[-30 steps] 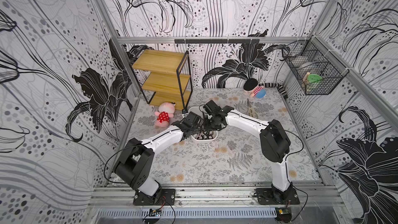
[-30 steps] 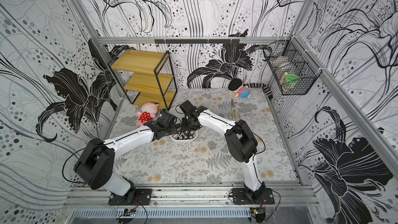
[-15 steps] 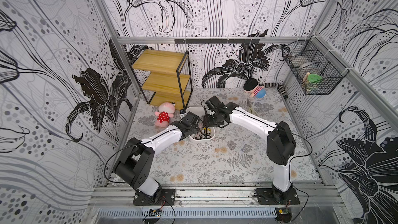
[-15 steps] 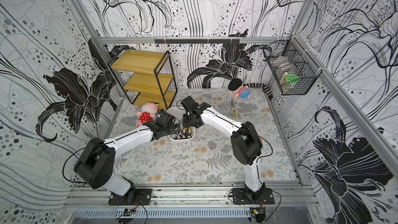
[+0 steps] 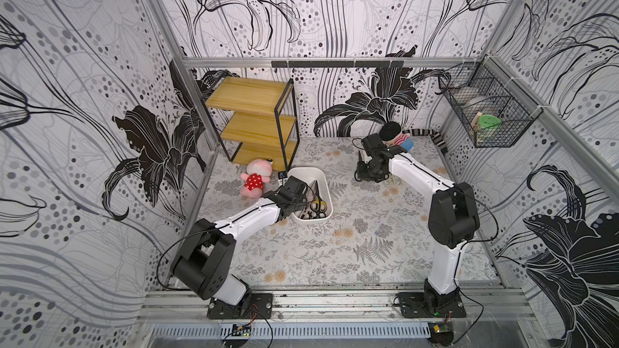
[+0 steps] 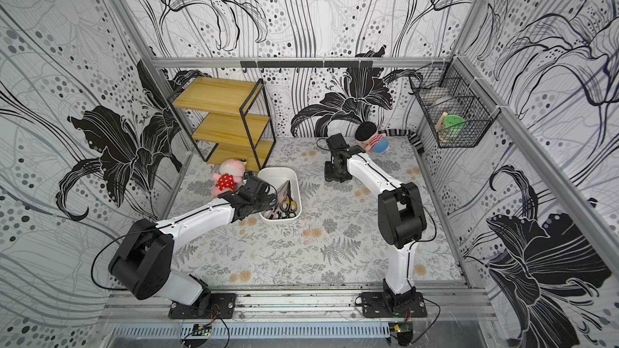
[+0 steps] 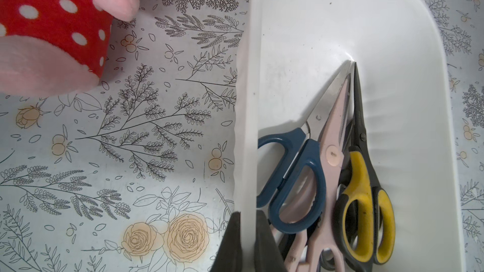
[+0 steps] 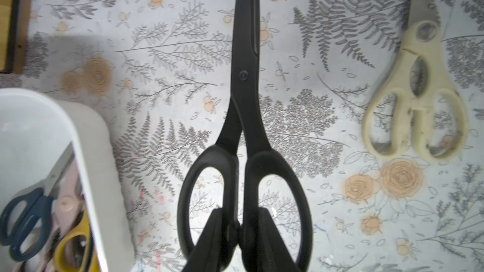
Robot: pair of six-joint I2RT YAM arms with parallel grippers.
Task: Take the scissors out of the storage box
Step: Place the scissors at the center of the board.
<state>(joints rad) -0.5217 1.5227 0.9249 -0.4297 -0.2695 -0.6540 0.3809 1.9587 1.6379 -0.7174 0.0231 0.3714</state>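
Note:
My right gripper lowers next, easing toward the scissors, and releases the black handles there, since the open mat (image 8: 302, 126) beside the cream scissors (image 8: 416, 95) lies below it.
The white storage box (image 5: 324, 182) (image 6: 296, 180) sits left of the mat's centre. Inside lie dark blue scissors (image 7: 293, 179), pinkish scissors (image 7: 332, 158) and yellow-black scissors (image 7: 364, 192) (image 5: 317, 205). My left gripper (image 7: 247, 221) (image 5: 296, 192) is shut on the box's left wall (image 7: 246, 126). To the right of the box, my right gripper (image 8: 240, 228) (image 5: 365, 170) (image 6: 335, 172) is shut on the handles of black scissors (image 8: 246, 74), held above the mat. Cream scissors (image 8: 416, 95) (image 5: 393, 180) lie flat on the mat beside the right gripper.
A wooden shelf (image 5: 254, 122) stands at the back left, and a pink plush (image 5: 256, 179) lies just left of the box. A doll (image 5: 395, 135) lies by the back wall. A black wire basket (image 5: 485, 118) hangs on the right wall.
My right gripper has carried the black scissors from over the box to the right and toward the back. The left gripper has kept its hold on the box wall.

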